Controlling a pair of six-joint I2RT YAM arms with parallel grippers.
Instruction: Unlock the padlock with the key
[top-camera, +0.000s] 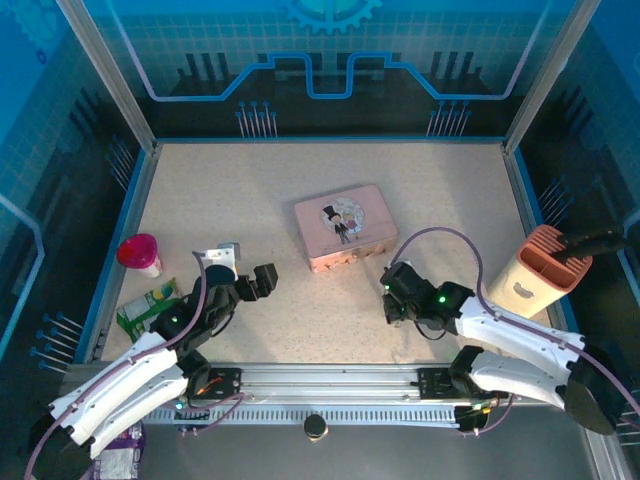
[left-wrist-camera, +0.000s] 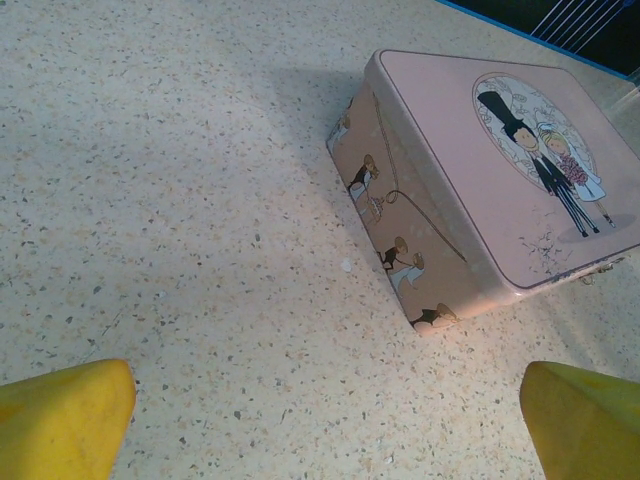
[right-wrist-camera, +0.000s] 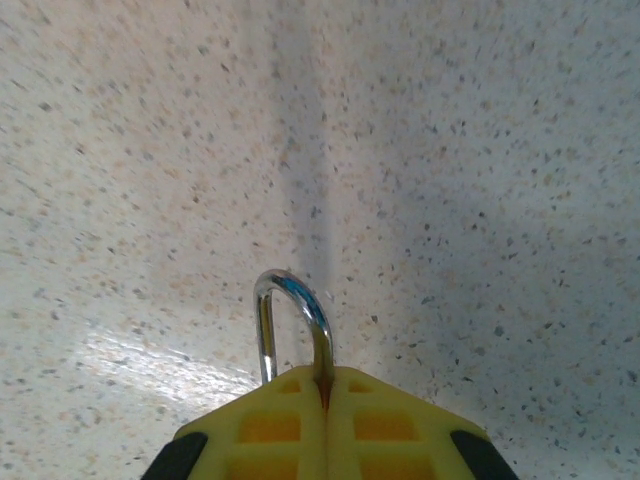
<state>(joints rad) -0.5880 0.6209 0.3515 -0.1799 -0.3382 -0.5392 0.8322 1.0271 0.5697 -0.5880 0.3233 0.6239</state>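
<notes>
Next, my right gripper brings the padlock down onto the bare tabletop just below, clear of other things, and opens to release it.
My right gripper (right-wrist-camera: 325, 375) is shut on the padlock. Its thin silver U-shackle (right-wrist-camera: 290, 315) sticks out past the yellow fingertips, and one side of it is pinched between the pads. In the top view the right gripper (top-camera: 392, 296) hangs low over the table, just right of the pink tin box's near corner. My left gripper (top-camera: 256, 282) stands open with nothing in it. Its yellow fingertips (left-wrist-camera: 70, 415) sit wide apart above bare tabletop, left of the box. The key is out of view.
The pink tin box (top-camera: 345, 227) lies mid-table, with its side and lid (left-wrist-camera: 500, 180) in the left wrist view. A red-capped cup (top-camera: 139, 253) and a green packet (top-camera: 148, 305) sit at the left. A peach holder (top-camera: 545, 270) stands at the right.
</notes>
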